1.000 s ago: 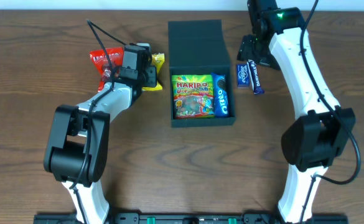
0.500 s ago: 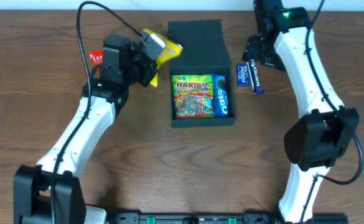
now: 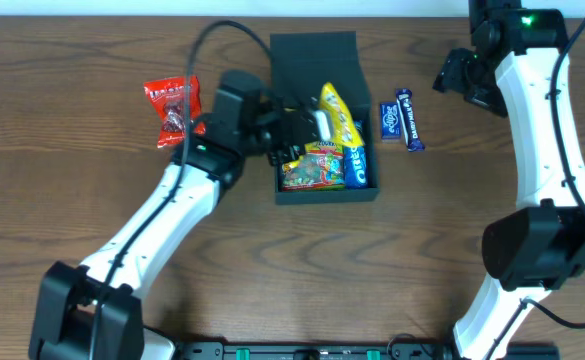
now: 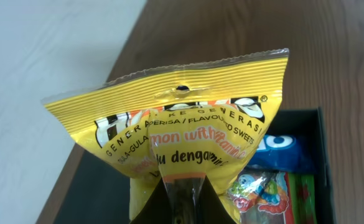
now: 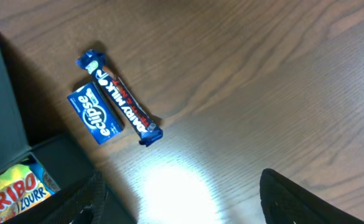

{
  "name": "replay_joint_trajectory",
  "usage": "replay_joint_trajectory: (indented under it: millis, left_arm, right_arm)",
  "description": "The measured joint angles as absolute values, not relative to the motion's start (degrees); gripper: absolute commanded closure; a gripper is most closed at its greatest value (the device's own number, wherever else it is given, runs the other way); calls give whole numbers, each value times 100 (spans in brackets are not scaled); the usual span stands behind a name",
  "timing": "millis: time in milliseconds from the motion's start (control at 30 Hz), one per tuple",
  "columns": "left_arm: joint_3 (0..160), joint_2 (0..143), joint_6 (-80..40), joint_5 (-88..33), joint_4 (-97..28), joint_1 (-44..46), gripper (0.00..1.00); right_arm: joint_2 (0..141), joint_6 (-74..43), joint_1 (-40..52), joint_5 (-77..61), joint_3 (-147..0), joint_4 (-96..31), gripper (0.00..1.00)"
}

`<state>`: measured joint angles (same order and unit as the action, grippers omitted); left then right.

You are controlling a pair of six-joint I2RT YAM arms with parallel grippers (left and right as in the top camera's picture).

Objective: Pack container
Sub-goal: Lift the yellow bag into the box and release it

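I need to lower my left gripper onto the Haribo bag (image 3: 314,171) next to the Oreo pack and let go of the yellow snack packet next, because the packet is already over the container's opening.
The dark teal container (image 3: 313,62) stands open at the table's back centre, lid flap lying back. Inside lie a Haribo bag (image 3: 314,171) and a blue Oreo pack (image 3: 357,160). My left gripper (image 3: 307,125) is shut on a yellow snack packet (image 3: 336,113) and holds it over the container's opening; the left wrist view shows the packet (image 4: 188,134) pinched from below, the Oreo pack (image 4: 281,149) beyond. My right gripper (image 3: 462,80) is open and empty, up off the table right of the container; the right wrist view shows its spread fingers (image 5: 182,205) above bare wood.
A red snack packet (image 3: 170,108) lies left of the container. A blue Eclipse pack (image 3: 390,120) and a Dairy Milk bar (image 3: 410,119) lie side by side right of it, also in the right wrist view (image 5: 96,114) (image 5: 121,99).
My left gripper lifted the yellow packet from beside the red one and carried it right, over the container. My right arm moved right and back, away from the blue packs.
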<state>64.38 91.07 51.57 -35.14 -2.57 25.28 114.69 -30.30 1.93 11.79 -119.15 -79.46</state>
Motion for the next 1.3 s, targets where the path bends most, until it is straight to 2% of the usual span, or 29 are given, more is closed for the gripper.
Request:
replay_joint_trajectory:
  millis: [267,467,500,567,767,1000,1167,1300]
  left_arm:
    - [6438,10009,6147,-2786,-176,2812,94]
    - [6436,10353,6936,-2364,368,2814,94]
    - [6436,10368,6995,-2307,423,2814,83]
    - [6436,10401,7089,-2185,497,2814,5]
    - [6436,10407,7046,-2036,565,2814,5]
    - [6436,10075,5907,-1428,923,2814,5]
    - [6436,9474,4781,650,1120,2692,5]
    - [6436,9476,3802,1643,1037,2300,5]
  right_arm:
    - [11469,-3030,193,1177,-11915,-7996,20]
    - [11469,-3030,193,1175,-11915,-8025,18]
    - [11469,-3030,193,1177,-11915,-8034,18]
    - [11469,-3030,193,1177,-11915,-8036,18]
    - [11469,-3030,193,1177,-11915,-8034,17]
    - [11469,-3030,193,1177,-11915,-8031,16]
    - [11469,-3030,193,1177,-11915,-8023,14]
    - [11469,-3030,193,1177,-11915,-8007,13]
